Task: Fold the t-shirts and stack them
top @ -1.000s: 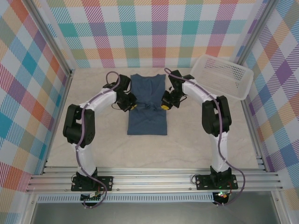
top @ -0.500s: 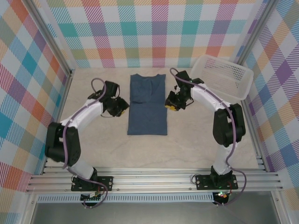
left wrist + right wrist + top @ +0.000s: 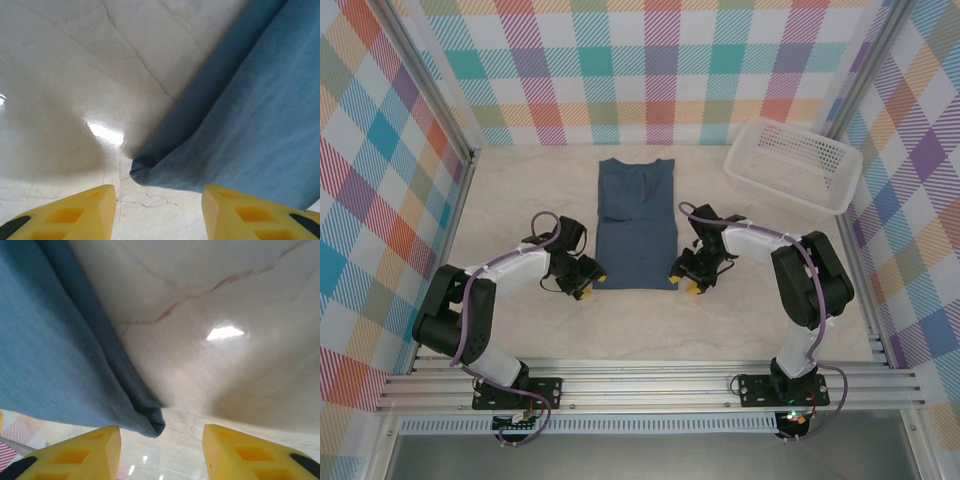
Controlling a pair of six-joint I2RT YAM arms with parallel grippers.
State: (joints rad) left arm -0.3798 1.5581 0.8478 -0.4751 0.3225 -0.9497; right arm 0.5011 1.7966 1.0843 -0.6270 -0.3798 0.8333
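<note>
The shirt has its folded near corner [image 3: 597, 288] [image 3: 144, 171] just ahead of my left gripper's fingers, with bare table between them. Next I will gently move my left gripper toward that corner and close on it.
The slate-blue t-shirt [image 3: 636, 225] lies flat in the middle of the table, folded into a long narrow strip with its collar at the far end. My left gripper [image 3: 588, 282] sits low at the shirt's near left corner, and my right gripper [image 3: 687, 281] mirrors it at the near right corner. In the left wrist view the yellow fingers [image 3: 75, 212] stand apart around bare table, and the shirt corner [image 3: 145, 172] lies just ahead of the left gripper [image 3: 159, 212]. The right gripper [image 3: 161, 452] is open too, with the other shirt corner [image 3: 152, 422] just beyond its fingers [image 3: 250, 452].
A white perforated basket [image 3: 795, 165] stands at the far right corner of the table. Checked walls and metal frame posts close in the left, right and back. Bare pale marble tabletop [image 3: 650, 330] stretches between the shirt's near edge and the arm bases.
Both grippers have travelled from beside the shirt's upper half down to its near corners. Their jaws have opened on the way. The shirt lies smoother and has not shifted.
</note>
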